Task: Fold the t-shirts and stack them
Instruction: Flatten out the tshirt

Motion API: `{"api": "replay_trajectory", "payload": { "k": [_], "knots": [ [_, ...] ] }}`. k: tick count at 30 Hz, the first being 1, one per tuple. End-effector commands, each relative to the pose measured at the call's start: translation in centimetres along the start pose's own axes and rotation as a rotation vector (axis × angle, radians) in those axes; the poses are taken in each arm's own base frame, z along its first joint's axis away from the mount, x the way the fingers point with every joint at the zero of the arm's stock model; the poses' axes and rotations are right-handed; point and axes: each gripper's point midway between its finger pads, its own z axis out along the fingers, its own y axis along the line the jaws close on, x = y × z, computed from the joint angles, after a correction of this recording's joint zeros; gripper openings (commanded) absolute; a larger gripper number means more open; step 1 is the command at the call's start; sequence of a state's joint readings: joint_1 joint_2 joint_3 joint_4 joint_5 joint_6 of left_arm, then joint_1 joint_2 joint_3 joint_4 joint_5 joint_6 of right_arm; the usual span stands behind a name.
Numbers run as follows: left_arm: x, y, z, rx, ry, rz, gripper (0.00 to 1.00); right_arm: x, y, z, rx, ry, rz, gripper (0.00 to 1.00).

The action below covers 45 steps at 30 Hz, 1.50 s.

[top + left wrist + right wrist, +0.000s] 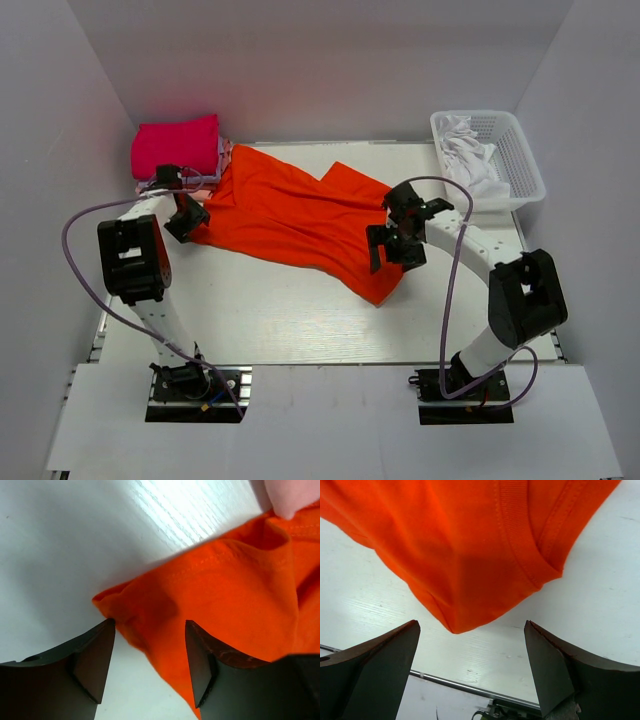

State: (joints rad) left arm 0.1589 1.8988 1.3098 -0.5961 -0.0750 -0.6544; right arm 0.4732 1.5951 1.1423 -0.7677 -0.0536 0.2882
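Observation:
Next, the right gripper lowers back onto the orange-red shirt's near corner and closes, since the corner lies below and back, pointing between the open fingers.
The bright orange-red t-shirt point(300, 215) lies loose and spread over the middle of the table. My left gripper point(187, 217) is at its left corner, open. In the left wrist view the gripper point(150, 622) straddles the edge of the orange cloth point(230, 590), with one finger over the cloth and the other over bare table. My right gripper point(393, 250) hangs over the shirt's right part. It is wide open point(472, 624), and a folded corner of the orange cloth point(460, 545) lies just ahead of its fingertips. A magenta-pink folded shirt point(178, 147) tops a stack at the back left, over pale folded cloth point(215, 178).
A white plastic basket point(520, 150) with white cloth point(470, 155) in it stands at the back right. White walls close in the table on three sides. A light pink cloth edge point(287, 495) touches the orange shirt near my left gripper. The table's front edge shows a metal rail point(460, 685).

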Motion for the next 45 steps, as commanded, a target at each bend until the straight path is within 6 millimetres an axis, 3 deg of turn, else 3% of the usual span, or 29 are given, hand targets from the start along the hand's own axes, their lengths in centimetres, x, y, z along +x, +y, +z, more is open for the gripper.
{"api": "replay_trajectory", "payload": {
  "k": [1, 5, 8, 9, 12, 14, 17, 18, 20, 21, 23, 24, 26, 27, 28, 29, 30, 32, 34, 36, 37, 39, 41, 43, 44, 45],
  "knots": [
    [-1.0, -0.4, 0.5, 0.017, -0.01, 0.018, 0.68, 0.9, 1.1, -0.4, -0.04, 0.0, 0.018, 0.9],
    [0.0, 0.0, 1.5, 0.014, 0.021, 0.046, 0.62, 2.3, 1.8, 0.0, -0.05, 0.025, 0.03, 0.9],
    [0.4, -0.1, 1.7, 0.025, 0.04, 0.06, 0.36, 2.9, 1.7, 0.4, -0.044, 0.034, 0.043, 0.89],
    [0.4, -0.1, 1.7, 0.025, 0.04, 0.06, 0.01, 3.1, 1.7, 0.6, -0.041, 0.04, 0.046, 0.89],
    [0.8, 0.3, 1.4, 0.023, 0.042, 0.061, 0.0, 3.0, 1.0, 1.8, 0.0, 0.052, 0.064, 0.89],
    [0.4, 0.2, 0.5, 0.035, 0.006, 0.059, 0.0, 2.3, 1.2, 2.1, 0.001, 0.05, 0.082, 0.84],
    [-1.6, -0.6, -2.7, 0.086, -0.091, 0.052, 0.0, 1.5, 1.4, 2.6, 0.003, 0.047, 0.095, 0.62],
    [-2.3, -0.6, -3.6, 0.082, -0.126, 0.048, 0.0, 1.3, 1.2, 2.8, 0.016, 0.043, 0.098, 0.38],
    [-3.2, -1.0, -5.9, 0.117, -0.176, 0.044, 0.0, 0.5, 1.0, 2.6, 0.033, 0.024, 0.113, 0.05],
    [-3.7, -1.3, -6.7, 0.135, -0.201, 0.041, 0.0, 0.2, 1.0, 2.2, 0.04, 0.012, 0.126, 0.0],
    [-4.6, -1.8, -9.1, 0.173, -0.252, 0.027, 0.0, -2.1, 0.4, 0.9, 0.093, -0.064, 0.131, 0.0],
    [-4.8, -2.3, -10.2, 0.198, -0.261, 0.028, 0.0, -2.0, -0.4, -0.2, 0.142, -0.069, 0.134, 0.0],
    [-5.8, -3.6, -12.6, 0.271, -0.301, 0.03, 0.0, -4.3, -0.3, -2.6, 0.154, -0.134, 0.131, 0.0],
    [-6.6, -4.8, -14.9, 0.327, -0.344, 0.038, 0.0, -7.8, 0.6, -5.9, 0.133, -0.242, 0.132, 0.0],
    [-8.5, -5.9, -17.4, 0.364, -0.41, 0.032, 0.0, -8.9, -0.6, -7.4, 0.196, -0.283, 0.127, 0.0],
    [-9.5, -6.2, -18.7, 0.372, -0.443, 0.027, 0.0, -10.1, -0.9, -8.6, 0.217, -0.312, 0.136, 0.0],
    [-11.5, -7.4, -22.5, 0.426, -0.518, 0.021, 0.0, -14.2, -0.5, -13.7, 0.229, -0.455, 0.152, 0.0],
    [-13.2, -7.9, -26.8, 0.469, -0.605, -0.006, 0.0, -15.8, -3.3, -17.2, 0.369, -0.524, 0.202, 0.0],
    [-15.8, -7.4, -31.8, 0.483, -0.767, -0.057, 0.0, -18.9, -3.3, -27.2, 0.342, -0.795, 0.272, 0.0],
    [-17.1, -6.6, -36.7, 0.509, -0.885, -0.116, 0.0, -20.2, -3.9, -32.4, 0.354, -0.976, 0.279, 0.0],
    [-17.5, -6.7, -38.0, 0.527, -0.916, -0.113, 0.0, -20.3, -3.8, -34.2, 0.333, -1.056, 0.283, 0.0],
    [-17.7, -9.2, -41.8, 0.678, -0.932, -0.056, 0.0, -19.7, -3.1, -38.6, 0.27, -1.195, 0.268, 0.0],
    [-18.1, -9.7, -44.6, 0.716, -0.957, -0.049, 0.0, -19.3, -3.5, -41.2, 0.274, -1.282, 0.286, 0.0],
    [-19.1, -8.0, -46.0, 0.653, -1.029, -0.116, 0.0, -18.5, -4.6, -43.3, 0.335, -1.339, 0.306, 0.0],
    [-19.0, -7.5, -46.8, 0.649, -1.049, -0.117, 0.0, -17.0, -5.2, -45.8, 0.35, -1.405, 0.338, 0.0],
    [-18.9, -7.3, -47.8, 0.665, -1.07, -0.121, 0.0, -16.5, -5.6, -46.7, 0.367, -1.429, 0.353, 0.0]
  ]
}}
